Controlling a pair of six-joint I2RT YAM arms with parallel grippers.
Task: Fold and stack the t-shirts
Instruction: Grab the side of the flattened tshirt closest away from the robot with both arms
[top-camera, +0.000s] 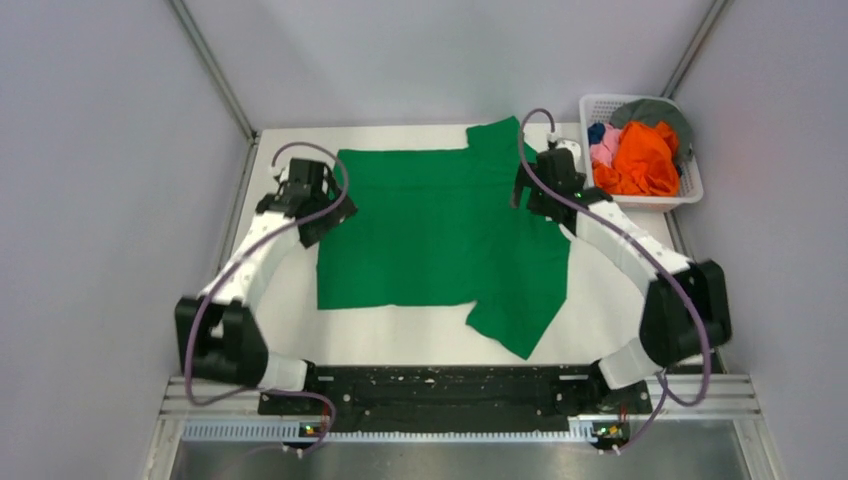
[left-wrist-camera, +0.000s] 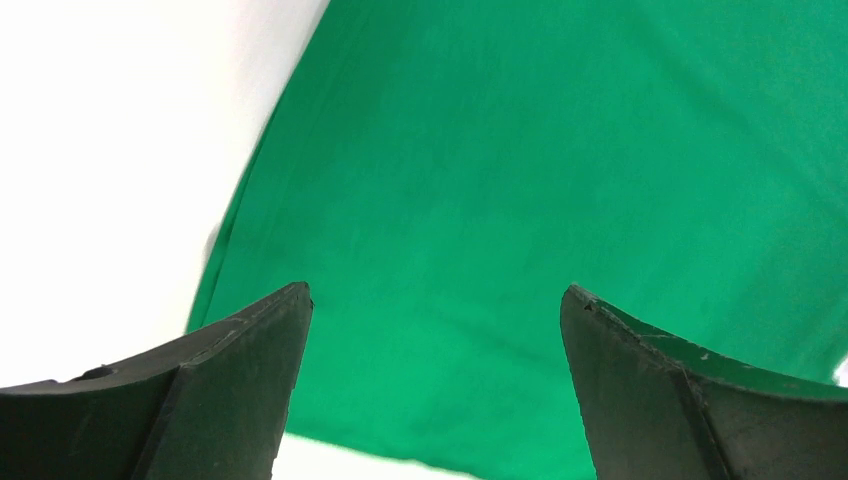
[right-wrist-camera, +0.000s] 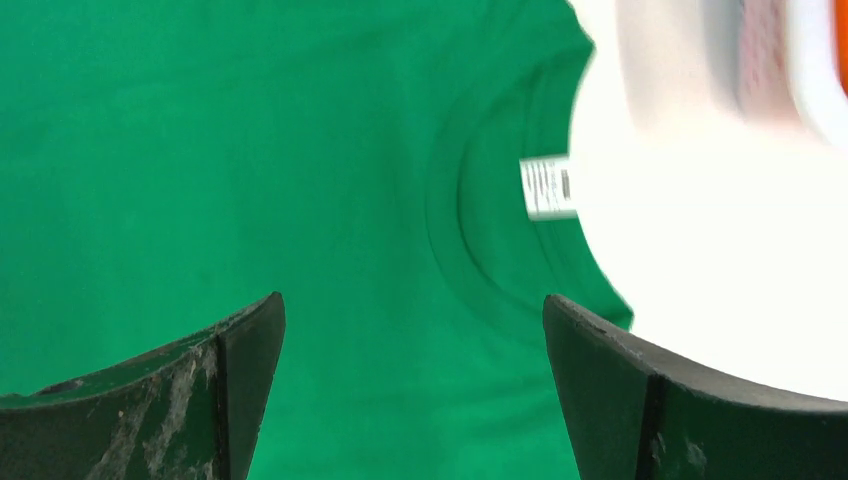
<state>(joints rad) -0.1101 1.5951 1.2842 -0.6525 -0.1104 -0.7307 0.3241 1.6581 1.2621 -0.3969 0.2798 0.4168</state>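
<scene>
The shirt's near hem corner (top-camera: 320, 306) lies flat with bare table around it. The left gripper draws back toward my base next, then lowers to that corner.
A bright green t-shirt (top-camera: 440, 230) lies spread flat on the white table, with one sleeve toward the back and one toward the front right. My left gripper (top-camera: 318, 208) is open and empty over the shirt's left edge; the left wrist view shows green cloth (left-wrist-camera: 520, 180) between the open fingers (left-wrist-camera: 250, 360). My right gripper (top-camera: 533, 198) is open and empty over the shirt's right side near the collar. The right wrist view shows the collar and its small white tag (right-wrist-camera: 548, 187) just ahead of the gripper (right-wrist-camera: 413, 310). Orange (top-camera: 645, 160), pink (top-camera: 604, 148), blue and grey shirts lie in the basket.
A white plastic lattice basket (top-camera: 645, 202) stands at the back right corner, close to the right arm; it shows blurred in the right wrist view (right-wrist-camera: 800, 60). Grey walls enclose the table on the left, back and right. Bare white table (top-camera: 400, 335) borders the shirt.
</scene>
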